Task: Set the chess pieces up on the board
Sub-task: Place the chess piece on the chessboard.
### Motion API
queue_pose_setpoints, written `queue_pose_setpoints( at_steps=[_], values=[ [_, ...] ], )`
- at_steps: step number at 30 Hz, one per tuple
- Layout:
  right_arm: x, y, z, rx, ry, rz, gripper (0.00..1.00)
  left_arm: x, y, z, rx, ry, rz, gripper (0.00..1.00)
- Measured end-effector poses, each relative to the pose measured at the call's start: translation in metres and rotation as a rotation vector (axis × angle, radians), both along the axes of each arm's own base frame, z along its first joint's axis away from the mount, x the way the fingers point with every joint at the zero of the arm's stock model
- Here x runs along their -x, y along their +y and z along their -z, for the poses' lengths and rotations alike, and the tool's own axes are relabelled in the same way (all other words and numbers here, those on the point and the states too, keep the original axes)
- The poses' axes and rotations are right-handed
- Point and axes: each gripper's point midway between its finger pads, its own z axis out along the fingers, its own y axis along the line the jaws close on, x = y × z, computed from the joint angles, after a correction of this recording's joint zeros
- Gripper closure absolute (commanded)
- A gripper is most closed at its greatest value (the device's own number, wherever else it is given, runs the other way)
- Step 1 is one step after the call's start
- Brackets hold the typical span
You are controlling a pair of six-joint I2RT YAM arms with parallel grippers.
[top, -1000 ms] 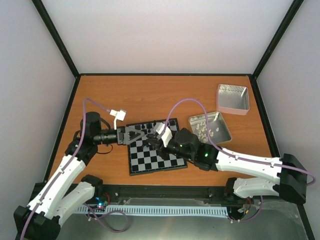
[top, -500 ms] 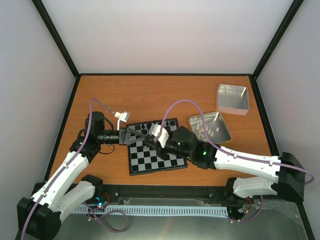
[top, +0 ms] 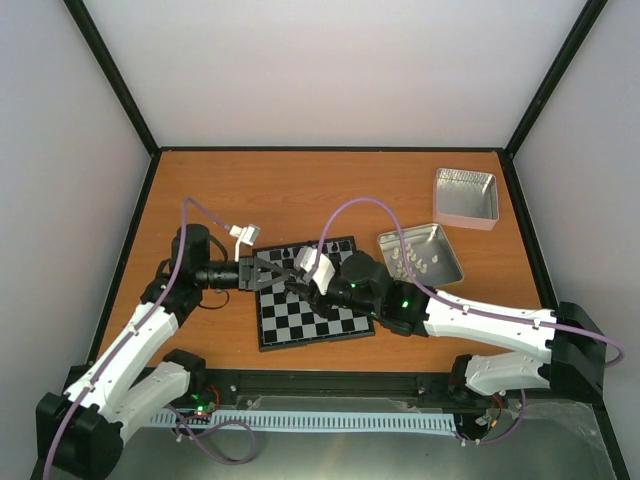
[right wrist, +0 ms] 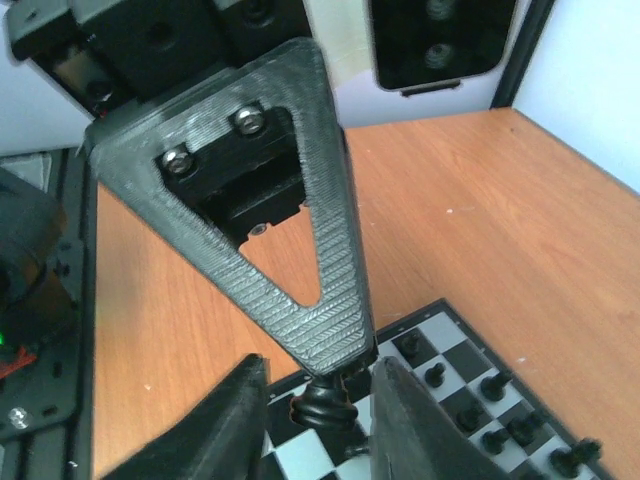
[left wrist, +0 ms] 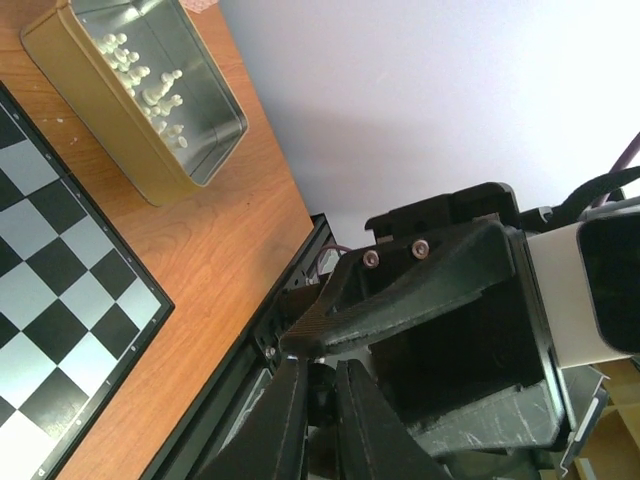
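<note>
Black pieces line that edge of the board, so I will swing my left gripper outward to the board's far corner (top: 346,244) next, then tilt the black piece down.
Above the board's (top: 300,325) far left part the two grippers meet tip to tip. My left gripper (top: 290,278) (left wrist: 318,370) is shut on a black chess piece (right wrist: 325,405) with a ringed base, which hangs high above the squares. My right gripper (top: 301,284) (right wrist: 320,385) is open. Its fingers (right wrist: 235,425) stand either side of that piece with a small gap on each side. Several other black chess pieces (right wrist: 490,385) (top: 300,250) stand in rows along the board's far edge.
An open metal tin (top: 420,255) (left wrist: 150,150) holding cream-white pieces (left wrist: 140,80) lies right of the board. A second, empty tin (top: 465,193) sits at the back right. Bare orange table (top: 250,190) lies beyond the board.
The left gripper has closed on the black piece, which the right gripper held before. The right gripper's fingers have spread away from the piece.
</note>
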Motion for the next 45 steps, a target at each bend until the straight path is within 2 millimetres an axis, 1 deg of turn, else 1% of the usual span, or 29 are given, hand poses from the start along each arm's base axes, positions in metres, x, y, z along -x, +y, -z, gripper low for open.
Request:
queue_pose_setpoints(
  at_steps=[1,3,5,7,9,11,13,15,18,21,23,26,28,31,35,38,41,45],
  values=[
    [0.000,0.000,0.000,0.000,0.003,0.003,0.48,-0.001,0.000,0.001,-0.003,-0.001,-0.004,0.99],
    [-0.003,-0.001,0.000,0.000,0.023,0.025,0.36,-0.004,0.001,0.003,-0.016,-0.007,-0.023,0.99],
    [-0.006,-0.003,0.002,-0.002,0.052,0.052,0.31,-0.010,0.003,0.008,-0.046,-0.011,-0.056,0.99],
    [-0.010,-0.007,0.005,-0.005,0.079,0.084,0.29,-0.020,0.006,0.014,-0.092,-0.019,-0.104,0.99],
    [-0.012,-0.016,0.011,-0.017,0.120,0.119,0.29,-0.033,0.011,0.020,-0.154,-0.047,-0.166,0.99],
    [-0.014,-0.030,0.023,-0.028,0.182,0.167,0.30,-0.044,0.014,0.024,-0.216,-0.091,-0.216,0.99],
    [-0.018,-0.044,0.035,-0.032,0.241,0.230,0.30,-0.050,0.011,0.030,-0.284,-0.137,-0.237,0.99],
    [-0.026,-0.060,0.050,-0.032,0.316,0.321,0.32,-0.055,0.004,0.035,-0.347,-0.169,-0.241,0.99],
    [-0.044,-0.088,0.073,-0.029,0.431,0.490,0.34,-0.070,-0.007,0.050,-0.455,-0.187,-0.257,0.99],
    [-0.064,-0.129,0.099,-0.039,0.547,0.698,0.34,-0.080,-0.024,0.076,-0.583,-0.203,-0.255,0.99],
    [-0.070,-0.155,0.111,-0.057,0.603,0.811,0.34,-0.085,-0.038,0.090,-0.662,-0.226,-0.241,0.99],
    [-0.073,-0.190,0.122,-0.100,0.672,0.956,0.34,-0.100,-0.059,0.102,-0.744,-0.266,-0.234,1.00],
    [-0.073,-0.203,0.122,-0.132,0.694,1.012,0.34,-0.112,-0.074,0.107,-0.786,-0.292,-0.236,0.99],
    [-0.072,-0.214,0.114,-0.190,0.705,1.059,0.34,-0.128,-0.098,0.114,-0.841,-0.336,-0.239,0.99],
    [-0.070,-0.223,0.104,-0.244,0.698,1.086,0.34,-0.140,-0.117,0.132,-0.911,-0.358,-0.240,0.99],
    [-0.069,-0.227,0.101,-0.267,0.695,1.098,0.34,-0.142,-0.117,0.147,-0.957,-0.351,-0.239,0.99],
    [-0.067,-0.230,0.105,-0.264,0.696,1.107,0.34,-0.143,-0.113,0.162,-1.000,-0.339,-0.237,1.00],
    [-0.066,-0.231,0.109,-0.251,0.701,1.113,0.34,-0.146,-0.112,0.174,-1.032,-0.333,-0.239,0.99]
  ],
)
